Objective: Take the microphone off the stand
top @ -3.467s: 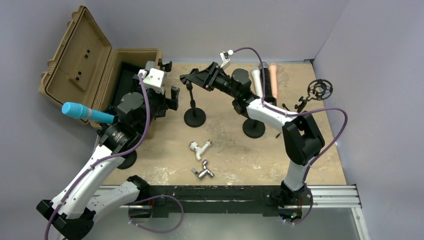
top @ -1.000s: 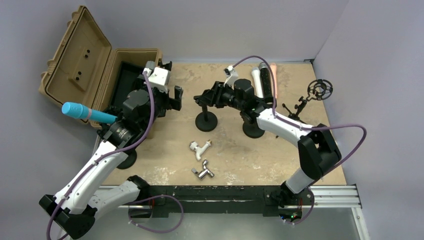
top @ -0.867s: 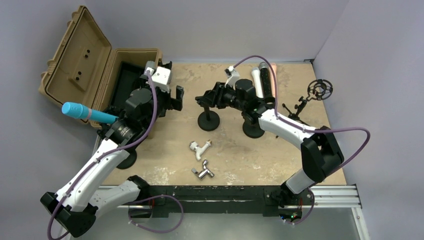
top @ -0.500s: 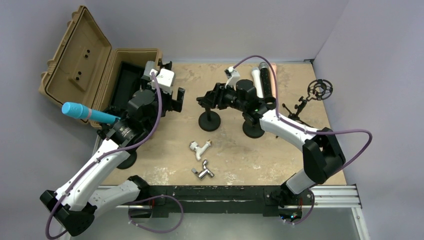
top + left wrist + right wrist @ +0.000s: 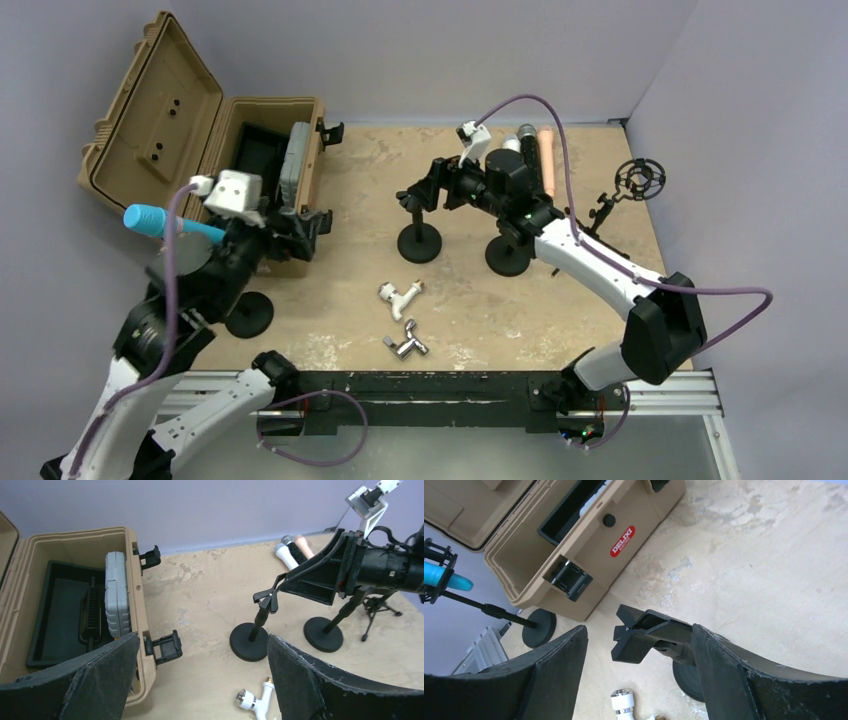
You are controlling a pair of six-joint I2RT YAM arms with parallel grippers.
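Observation:
My left gripper's open fingers point away from the microphone's blue handle point(image 5: 200, 230). I will move them to the left in the top view and turn them onto it.
The blue microphone point(image 5: 165, 224) sits in the clip of a black stand whose round base point(image 5: 248, 313) is at the left, in front of the case. It also shows in the right wrist view point(image 5: 444, 578). My left gripper point(image 5: 312, 224) is open and empty, to the right of the microphone and apart from it. In its wrist view the fingers point(image 5: 100, 680) frame bare table. My right gripper point(image 5: 420, 190) is open around the empty clip point(image 5: 651, 634) of a second stand point(image 5: 420, 240) at mid-table; the clip lies against the right finger.
An open tan case point(image 5: 255, 125) with a grey box point(image 5: 296, 165) inside stands at the back left. A third stand base point(image 5: 507, 255), a white fitting point(image 5: 400, 297), a metal fitting point(image 5: 408, 345), several microphones point(image 5: 530, 155) and a shock mount point(image 5: 640, 178) lie around.
My left arm has pulled back to the left and toward the near edge, its gripper now in front of the case. The right gripper stays at the empty stand's clip, slightly shifted.

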